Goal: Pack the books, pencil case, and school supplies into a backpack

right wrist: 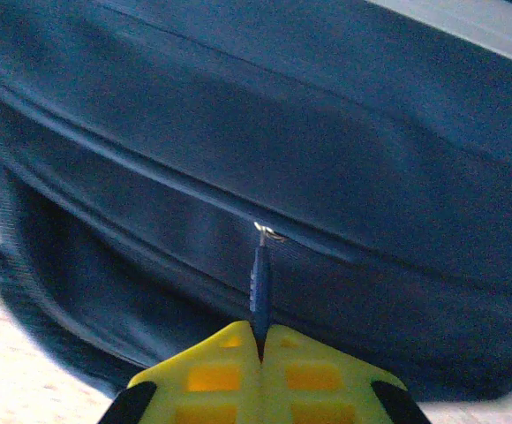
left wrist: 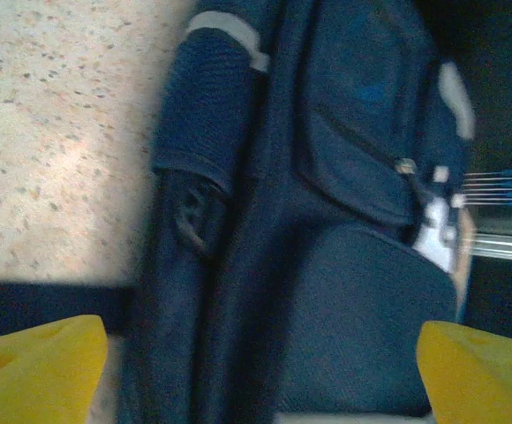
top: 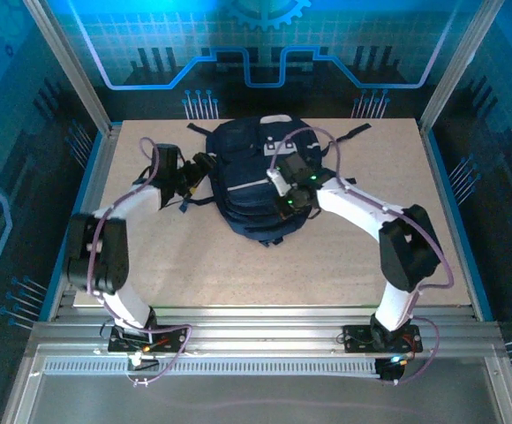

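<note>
My right gripper will next pull the zipper pull [right wrist: 259, 283] along the zip line toward my left gripper's side, across the bag from it, and let go.
The navy backpack [top: 252, 190] lies in the middle of the table, white-grey patches near its far end. My left gripper [top: 201, 168] stands at its left side, yellow fingers [left wrist: 35, 367] spread wide open with the backpack's side fabric [left wrist: 327, 291] between them, untouched. My right gripper [top: 278, 179] is over the bag's right part. In the right wrist view it is shut [right wrist: 260, 340] on the dark blue zipper pull [right wrist: 259, 283], which hangs from the slider on a closed zip line across the backpack [right wrist: 327, 132]. The books, pencil case and school supplies are out of view.
The bare speckled beige tabletop [top: 238, 265] spreads in front of the bag. Dark straps [top: 355, 132] trail off the backpack's far corners. Metal frame posts [top: 71, 62] and blue panels wall the table's sides and back.
</note>
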### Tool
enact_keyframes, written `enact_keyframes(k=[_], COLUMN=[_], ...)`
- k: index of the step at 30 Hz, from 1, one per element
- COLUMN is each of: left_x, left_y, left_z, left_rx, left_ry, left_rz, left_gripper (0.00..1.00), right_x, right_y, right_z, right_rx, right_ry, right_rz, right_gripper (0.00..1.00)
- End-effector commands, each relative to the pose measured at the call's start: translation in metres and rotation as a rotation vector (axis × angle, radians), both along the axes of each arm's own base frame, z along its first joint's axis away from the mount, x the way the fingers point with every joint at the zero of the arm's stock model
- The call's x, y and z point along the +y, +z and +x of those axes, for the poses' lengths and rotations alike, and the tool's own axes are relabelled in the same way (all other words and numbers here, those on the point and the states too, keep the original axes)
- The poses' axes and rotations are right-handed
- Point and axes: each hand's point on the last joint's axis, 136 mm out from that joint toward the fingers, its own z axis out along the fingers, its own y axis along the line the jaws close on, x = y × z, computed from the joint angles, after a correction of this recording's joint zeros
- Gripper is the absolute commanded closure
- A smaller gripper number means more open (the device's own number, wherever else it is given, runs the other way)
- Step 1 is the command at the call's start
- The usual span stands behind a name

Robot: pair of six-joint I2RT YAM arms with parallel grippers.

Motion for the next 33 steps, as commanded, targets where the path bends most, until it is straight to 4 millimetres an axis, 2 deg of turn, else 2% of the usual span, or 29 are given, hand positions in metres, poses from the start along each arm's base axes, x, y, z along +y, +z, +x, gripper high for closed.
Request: enact_keyframes(k=[1, 4, 7, 11, 14, 18, 24, 27, 29, 32, 33], left_x=[-0.005, -0.015, -0.027, -0.045, -0.05, -0.057, -0.073, -0.085, -0.089, -0.082, -0.079], left_y=[0.012, 0.016, 0.006, -0.02, -0.038, -0.048, -0.058, -0.076, -0.092, -0.11, -0.112], left_z=[-0.032, -0.054, -0.075, -0.106, -0.122, -0.118, -0.094, -0.087, -0.088, -0.091, -0.092], left_rx=[0.018, 0.025, 0.055, 0.117, 0.143, 0.152, 0.091, 0.115, 0.139, 0.14, 0.139], left_ry=[0.03, 0.06, 0.116, 0.205, 0.274, 0.287, 0.308, 0.309, 0.322, 0.361, 0.373], left_rz=[-0.027, -0.061, -0.127, -0.203, -0.228, -0.237, -0.287, -0.328, -0.345, -0.364, -0.369], left_gripper=[0.07, 0.07, 0.07, 0.07, 0.08, 0.09, 0.16, 0.3, 0.44, 0.76, 0.83], right_x=[0.066, 0.095, 0.108, 0.102, 0.095, 0.094, 0.1, 0.094, 0.089, 0.07, 0.062], right_y=[0.027, 0.034, 0.039, 0.036, 0.033, 0.036, 0.035, 0.027, 0.024, 0.017, 0.013], right_z=[0.003, 0.002, 0.001, 0.001, -0.002, -0.008, -0.018, -0.019, -0.022, -0.025, -0.027], right_rx=[-0.033, -0.037, -0.048, -0.045, -0.03, -0.006, 0.04, 0.054, 0.056, 0.038, 0.033], right_ry=[0.113, 0.17, 0.201, 0.189, 0.167, 0.153, 0.142, 0.122, 0.12, 0.104, 0.097], right_rz=[0.164, 0.197, 0.192, 0.176, 0.185, 0.248, 0.313, 0.294, 0.277, 0.195, 0.164], right_gripper=[1.0, 1.0, 1.0, 1.0, 1.0, 1.0, 1.0, 1.0, 1.0, 1.0, 1.0])
